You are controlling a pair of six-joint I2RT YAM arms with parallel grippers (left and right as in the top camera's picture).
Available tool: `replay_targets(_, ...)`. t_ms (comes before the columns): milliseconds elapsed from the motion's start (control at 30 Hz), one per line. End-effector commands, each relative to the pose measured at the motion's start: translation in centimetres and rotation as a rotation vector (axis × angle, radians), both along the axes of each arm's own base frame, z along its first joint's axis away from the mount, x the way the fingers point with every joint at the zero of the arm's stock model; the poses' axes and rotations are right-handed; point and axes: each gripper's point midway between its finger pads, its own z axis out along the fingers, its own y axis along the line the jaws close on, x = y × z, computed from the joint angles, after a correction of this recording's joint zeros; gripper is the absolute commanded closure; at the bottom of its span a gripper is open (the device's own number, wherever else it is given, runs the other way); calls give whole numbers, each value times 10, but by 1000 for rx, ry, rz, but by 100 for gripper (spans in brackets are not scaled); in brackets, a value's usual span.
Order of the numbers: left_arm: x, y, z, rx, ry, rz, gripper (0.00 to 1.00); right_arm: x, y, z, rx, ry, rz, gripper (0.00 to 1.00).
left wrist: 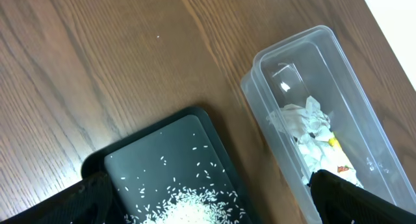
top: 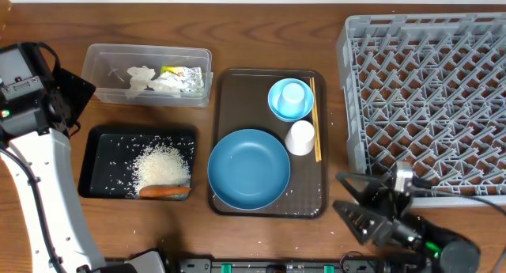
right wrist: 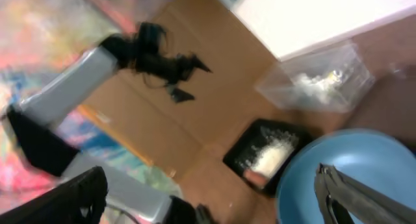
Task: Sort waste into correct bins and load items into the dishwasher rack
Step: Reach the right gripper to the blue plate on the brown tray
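My right gripper turns to point down next, crosses the blue plate (top: 249, 168) and lowers onto its rim on the carrot's side. The plate lies empty and that rim is clear.
The clear tub (top: 103, 63) holds crumpled tissue (top: 146, 79) and a foil wrapper (top: 180, 75). In the black tray (top: 107, 158) lie a heap of rice (top: 162, 164) and a carrot (top: 164, 191). The blue plate (top: 249, 168), the light blue bowl (top: 278, 107) with the light blue cup (top: 294, 93) in it, the white cup (top: 300, 137) and the chopsticks (top: 315, 119) rest on a brown tray (top: 237, 99). The grey rack (top: 353, 107) stands empty at the right. My left gripper (left wrist: 211, 211) hangs open above the tray's left end. My right gripper (top: 354, 200) is open, empty, near the plate (right wrist: 344, 172).
The left arm's white link (top: 43, 194) runs down the table's left edge. The rack fills the right side, its near rim just behind my right gripper. The right wrist view is blurred; it shows the black tray (right wrist: 266, 152) and the tub (right wrist: 318, 81).
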Motion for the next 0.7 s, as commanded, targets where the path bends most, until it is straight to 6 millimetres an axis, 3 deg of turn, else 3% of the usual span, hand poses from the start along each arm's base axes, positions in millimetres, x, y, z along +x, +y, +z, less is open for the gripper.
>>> replay_targets(0,0,4,2,11,1,16,0,19,-9,31,-111,-62,-96,1)
replay_targets(133,0,4,2,11,1,16,0,62,-22,39,-321,17,-174,1)
replay_targets(233,0,4,2,11,1,16,0,93,-40,24,-577,155,-258,1)
replay_targets(367,0,4,2,11,1,16,0,119,-53,5,-929,344,-313,1)
replay_targets(500,0,4,2,11,1,16,0,131,-24,-12,-1150,413,-212,1)
replay_targets(667,0,4,2,11,1,16,0,136,28,-50,-1253,502,-114,1)
